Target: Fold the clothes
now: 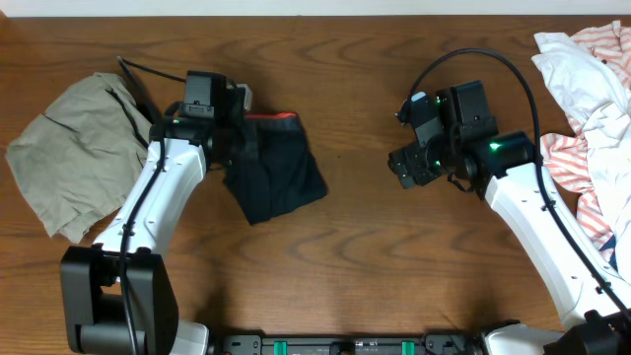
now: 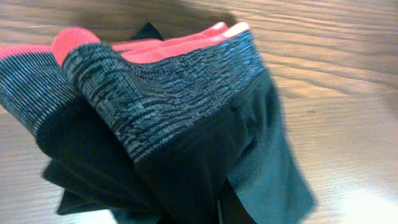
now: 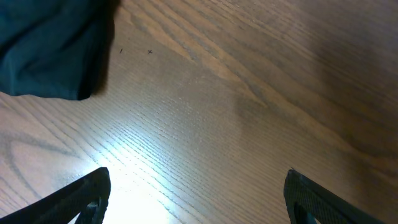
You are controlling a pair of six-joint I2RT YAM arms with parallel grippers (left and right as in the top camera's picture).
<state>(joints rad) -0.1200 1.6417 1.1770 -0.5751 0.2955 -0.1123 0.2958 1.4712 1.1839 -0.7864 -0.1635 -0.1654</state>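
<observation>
The leggings' fabric stands bunched up, so my left gripper should next pull it down and back toward the base, to the pile's edge facing the khaki-grey garment, and let it go.
The clothes, black leggings [image 1: 281,176] with a grey patterned waistband edged in red [image 2: 168,93], lie bunched in a compact pile left of the table's middle. My left gripper [image 1: 233,146] sits at the pile's left edge near the waistband, shut on the fabric. In the left wrist view the black cloth [image 2: 186,180] covers its fingers. My right gripper [image 1: 405,168] hovers open over bare wood to the right of the pile, with nothing between its fingers [image 3: 93,190]. A dark corner of the leggings [image 3: 50,50] shows at the upper left of the right wrist view.
A khaki-grey garment [image 1: 84,148] lies crumpled at the left edge, beside the left arm. White and red-striped garments [image 1: 592,108] are heaped at the right edge. A thin black cable [image 1: 138,77] runs behind the left gripper.
</observation>
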